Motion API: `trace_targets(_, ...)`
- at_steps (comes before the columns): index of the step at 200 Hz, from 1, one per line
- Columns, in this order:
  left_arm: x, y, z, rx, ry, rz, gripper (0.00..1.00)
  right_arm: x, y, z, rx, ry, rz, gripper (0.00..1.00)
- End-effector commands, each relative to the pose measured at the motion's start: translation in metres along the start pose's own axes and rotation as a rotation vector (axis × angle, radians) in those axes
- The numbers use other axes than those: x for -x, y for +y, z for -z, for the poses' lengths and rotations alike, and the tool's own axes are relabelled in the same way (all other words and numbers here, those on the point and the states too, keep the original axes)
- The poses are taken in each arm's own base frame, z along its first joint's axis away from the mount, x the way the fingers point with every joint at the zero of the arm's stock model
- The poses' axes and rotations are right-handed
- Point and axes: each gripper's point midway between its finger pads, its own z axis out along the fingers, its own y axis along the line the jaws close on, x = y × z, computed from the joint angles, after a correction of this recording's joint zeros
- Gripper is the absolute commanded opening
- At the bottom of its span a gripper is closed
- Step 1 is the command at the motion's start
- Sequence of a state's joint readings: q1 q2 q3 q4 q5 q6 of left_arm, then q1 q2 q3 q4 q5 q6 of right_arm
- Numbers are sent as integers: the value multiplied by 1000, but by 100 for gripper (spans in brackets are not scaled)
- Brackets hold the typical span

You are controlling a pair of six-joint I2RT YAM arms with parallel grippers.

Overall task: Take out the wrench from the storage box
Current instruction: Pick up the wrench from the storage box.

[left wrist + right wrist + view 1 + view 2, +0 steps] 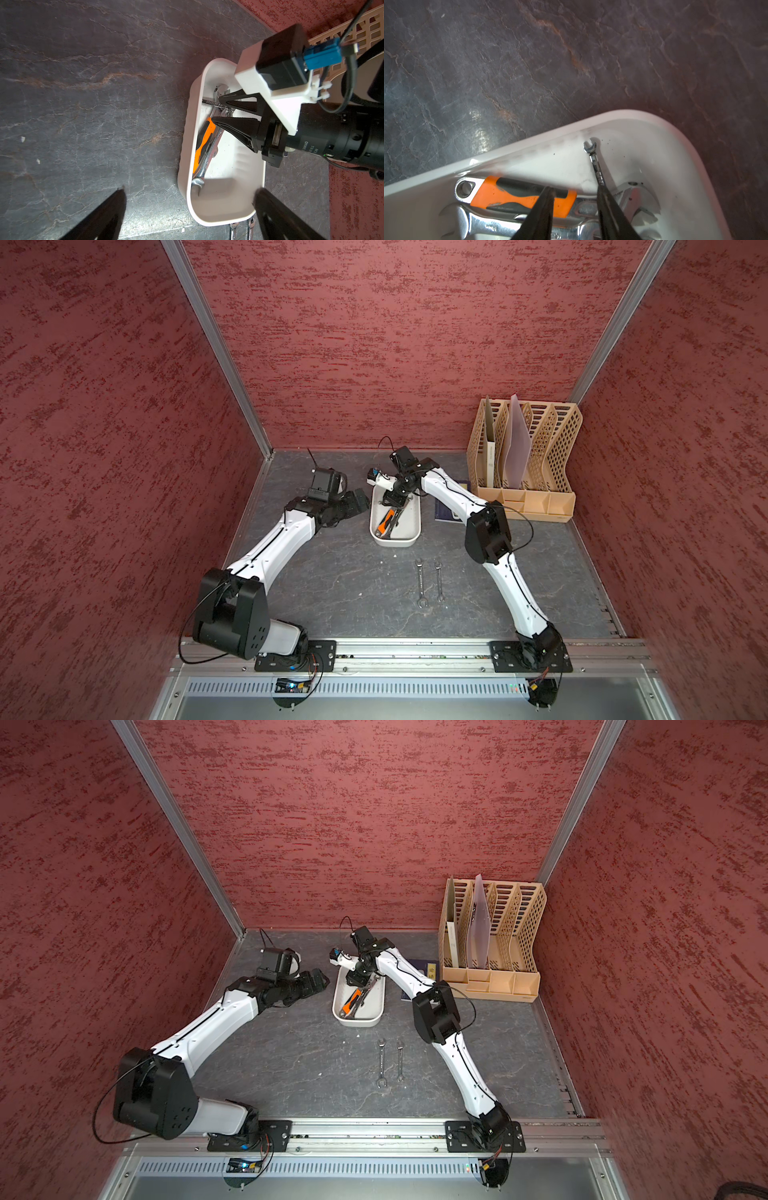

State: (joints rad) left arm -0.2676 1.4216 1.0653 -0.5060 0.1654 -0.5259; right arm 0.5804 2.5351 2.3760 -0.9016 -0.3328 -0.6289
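Observation:
The small wrench's shank (598, 176) is still under one finger of the right gripper, so the right gripper should next go down deeper into the box and shift its open fingers to both sides of the shank.
The white storage box (409, 531) sits mid-table in both top views. Inside lie an orange-handled adjustable wrench (508, 195), a large steel wrench (204, 166) and a thin small wrench (595, 164). My right gripper (575, 188) reaches down into the box's far end, its jaws apart over the adjustable wrench's neck. The small wrench runs under one of its fingers (608, 207); nothing sits clamped between the jaws. My left gripper (189, 190) hangs wide open just left of the box (207, 216), gripping nothing.
Two small wrenches (420, 583) (439, 580) lie side by side on the dark table in front of the box. A tan lattice file rack (552, 456) holding sheets stands at the back right. A dark blue book (428, 969) lies under the right forearm. Red walls enclose three sides.

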Motion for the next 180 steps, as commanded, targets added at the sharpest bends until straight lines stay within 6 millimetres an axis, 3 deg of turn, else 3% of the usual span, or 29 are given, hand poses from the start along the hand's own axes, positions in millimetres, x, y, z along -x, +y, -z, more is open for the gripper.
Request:
trace_targets(1,-1,7,-3,27,0,1,100,2,-6,-17,-17,-17,62,37)
trace_targets(83,-6,12,-6,44,10,7,100,-12,-23,-36,-56,19,59,39)
trace_targets(134,-5,11,-11,41,19,13,100,-18,-23,-35,-58,44,53,39)
trace_targets(180,-6,11,-12,36,26,20,100,-27,-31,-38,-106,86,79,48)
